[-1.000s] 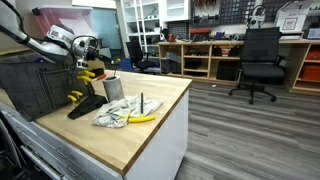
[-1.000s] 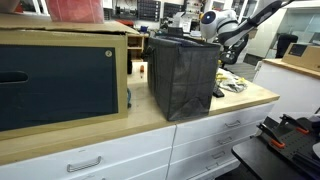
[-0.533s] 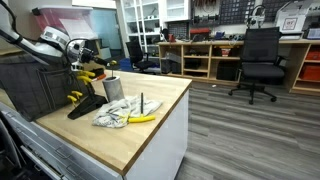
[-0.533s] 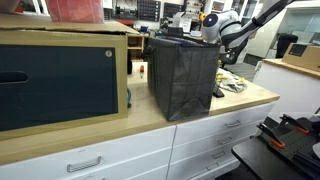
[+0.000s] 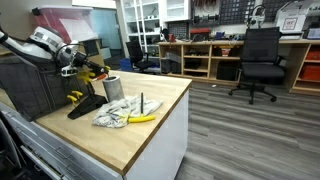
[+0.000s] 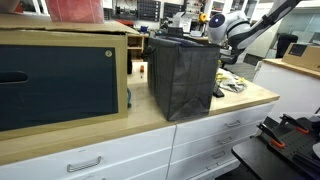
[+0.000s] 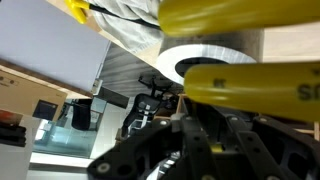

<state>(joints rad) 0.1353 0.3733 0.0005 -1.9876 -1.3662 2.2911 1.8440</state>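
Observation:
The tool is already at the metal cup's open rim, so my gripper should stay close to where it is, open next, and let it go.
My gripper is shut on a yellow-handled tool and holds it in the air beside the top edge of a dark fabric bin. In the wrist view, the yellow handle lies across the fingers of the gripper, with a second yellow handle above it. Under the tool stands a metal cup, whose rim shows in the wrist view. In an exterior view the arm's white wrist rises behind the bin.
On the wooden counter are a black block, another yellow-handled tool, a crumpled cloth with a yellow object, and a thin upright black item. A large cardboard box stands beside the bin.
The gripper has carried the yellow-handled tool a little sideways, beside the dark bin. It has stayed shut on the tool throughout.

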